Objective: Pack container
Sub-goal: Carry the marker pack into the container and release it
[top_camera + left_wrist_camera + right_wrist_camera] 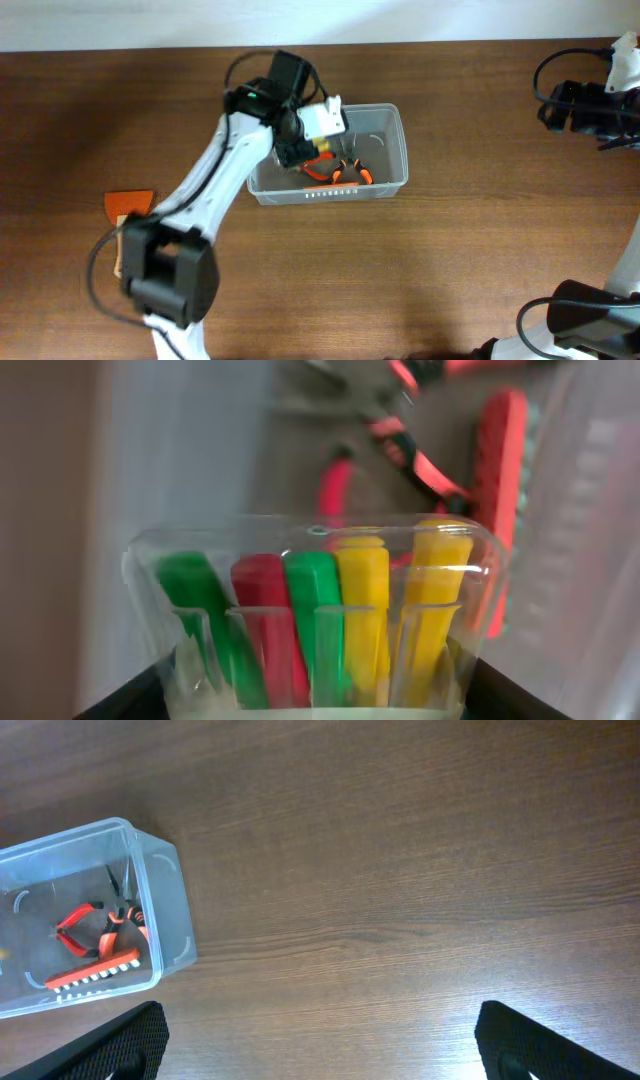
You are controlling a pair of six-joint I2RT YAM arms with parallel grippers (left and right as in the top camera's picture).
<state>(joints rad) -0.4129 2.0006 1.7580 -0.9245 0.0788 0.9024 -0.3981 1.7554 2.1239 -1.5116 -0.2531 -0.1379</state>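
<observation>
My left gripper moves straight down into the clear bin next and releases the marker pack there, since the bin's bottom beside the pliers lies below it.
The container [392, 120] is a clear plastic bin at the table's middle back. It also shows in the right wrist view [165, 880]. Orange-handled pliers [345, 172] and an orange strip-shaped holder [92, 971] lie inside it. My left gripper [303, 138] hangs over the bin's left part, shut on a clear plastic pack [320, 610] of green, red and yellow markers. In the left wrist view the pliers [420, 455] lie blurred below the pack, and the bin's wall [600, 480] is at the right. My right gripper [320, 1045] is open and empty, over bare wood.
An orange flat piece [128, 204] lies on the table at the left, beside the left arm's base. The right arm [600, 100] is drawn back at the far right edge. The table is dark brown wood.
</observation>
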